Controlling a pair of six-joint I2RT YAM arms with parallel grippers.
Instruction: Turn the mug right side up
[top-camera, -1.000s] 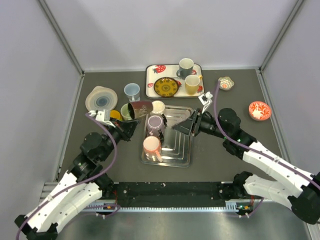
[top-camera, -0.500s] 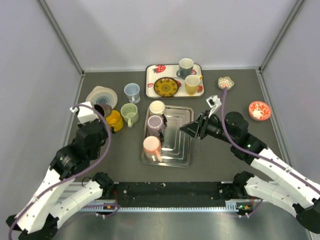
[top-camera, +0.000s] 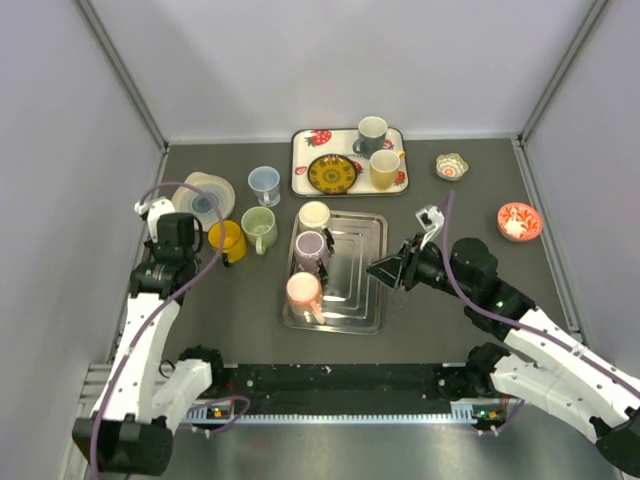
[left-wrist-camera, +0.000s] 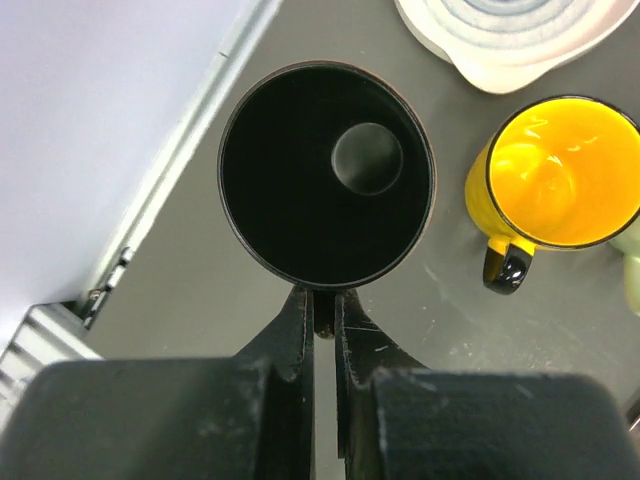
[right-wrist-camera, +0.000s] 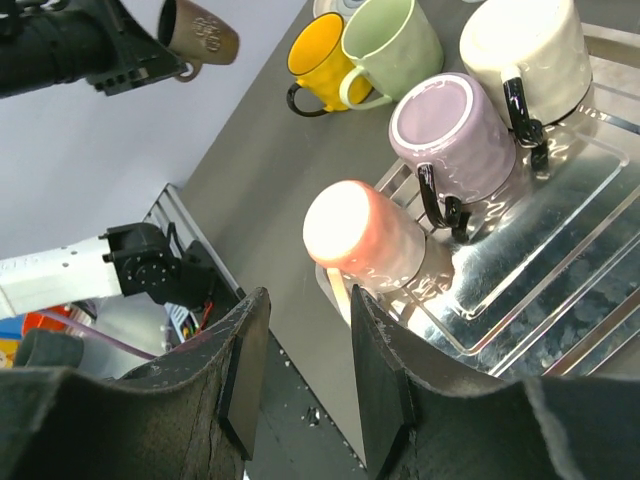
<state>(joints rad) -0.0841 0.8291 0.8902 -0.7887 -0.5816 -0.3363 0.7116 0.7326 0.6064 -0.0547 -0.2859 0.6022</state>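
Note:
My left gripper moves down to the bare tabletop (left-wrist-camera: 443, 222) beside the yellow mug next. It releases the dark brown mug's handle there, since that mug's opening already faces up.
My left gripper (left-wrist-camera: 322, 318) is shut on the handle of a dark brown mug (left-wrist-camera: 327, 175). The mug's mouth faces up at the wrist camera, over the table's left side. In the right wrist view the mug (right-wrist-camera: 198, 30) hangs from that gripper above the table. In the top view the left gripper (top-camera: 186, 240) sits beside the yellow mug (top-camera: 228, 240), and the wrist mostly hides the brown mug. My right gripper (right-wrist-camera: 305, 370) is open and empty. In the top view it (top-camera: 385, 268) hovers at the metal tray's (top-camera: 365, 300) right edge.
The tray holds three upside-down mugs: pink (top-camera: 303, 292), purple (top-camera: 311, 245) and cream (top-camera: 315, 215). A green mug (top-camera: 259, 226), a blue cup (top-camera: 264, 183) and a white lidded bowl (top-camera: 203, 192) stand at the left. A strawberry tray (top-camera: 303, 160) with mugs and a plate stands at the back.
My left arm has swung left, away from the tray, carrying the brown mug, which now has its mouth up. My right gripper has drawn back to the right a little.

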